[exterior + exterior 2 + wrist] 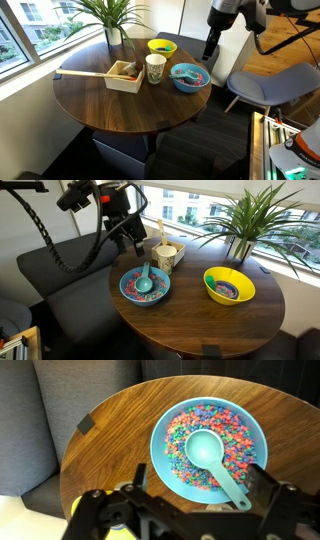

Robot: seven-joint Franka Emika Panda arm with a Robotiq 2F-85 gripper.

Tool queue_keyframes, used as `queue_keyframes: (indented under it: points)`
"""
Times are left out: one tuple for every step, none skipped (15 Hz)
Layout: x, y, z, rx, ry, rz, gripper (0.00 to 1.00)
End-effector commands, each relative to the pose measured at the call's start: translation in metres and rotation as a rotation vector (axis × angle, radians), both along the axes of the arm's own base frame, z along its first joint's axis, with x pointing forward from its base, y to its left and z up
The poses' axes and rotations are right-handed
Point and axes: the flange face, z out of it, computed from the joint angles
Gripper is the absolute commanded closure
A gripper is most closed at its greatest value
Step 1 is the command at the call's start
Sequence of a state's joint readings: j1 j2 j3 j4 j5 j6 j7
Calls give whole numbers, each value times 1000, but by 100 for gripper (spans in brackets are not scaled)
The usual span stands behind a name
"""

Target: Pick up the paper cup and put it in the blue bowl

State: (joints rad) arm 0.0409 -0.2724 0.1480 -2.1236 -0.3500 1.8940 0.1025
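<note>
I should move my gripper outward past the blue bowl [190, 88] while turning it, then lower it onto the cup's rim [155, 58], because the paper cup is standing beyond the bowl.
The paper cup [155, 68] stands upright near the middle of the round table, between the wooden box and the blue bowl [190, 88]; it also shows in an exterior view [164, 258]. The blue bowl [145, 301] holds coloured beads and a teal scoop. In the wrist view the bowl [157, 450] lies right below my gripper [198, 485]. My gripper [210, 52] [133, 242] hangs open and empty above the bowl, apart from the cup.
A pale wooden box [125, 75] sits beside the cup. A yellow bowl [162, 46] [229, 284] and a potted plant [112, 20] stand at the table's window side. A grey chair [265, 85] is next to the table.
</note>
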Motion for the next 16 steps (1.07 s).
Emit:
queue_keyframes:
  points:
    - [20, -8, 5, 125, -58, -120, 0]
    - [26, -14, 8, 154, -70, -157, 0]
    - [31, -18, 10, 186, -74, -199, 0]
    - [37, -20, 10, 215, -86, -243, 0]
    - [44, -20, 9, 238, -105, -289, 0]
    - [53, -20, 8, 261, -120, -335, 0]
    - [61, -14, 4, 283, -134, -381, 0]
    - [67, -7, -1, 301, -163, -426, 0]
    - [75, 3, -10, 306, -204, -470, 0]
    - [81, 8, -17, 312, -224, -510, 0]
    - [85, 14, -20, 315, -219, -498, 0]
    - [73, 2, -12, 303, -208, -459, 0]
    - [77, 8, -19, 308, -207, -472, 0]
    - [81, 12, -23, 310, -204, -478, 0]
    - [83, 13, -24, 311, -203, -482, 0]
    - [83, 12, -23, 312, -205, -483, 0]
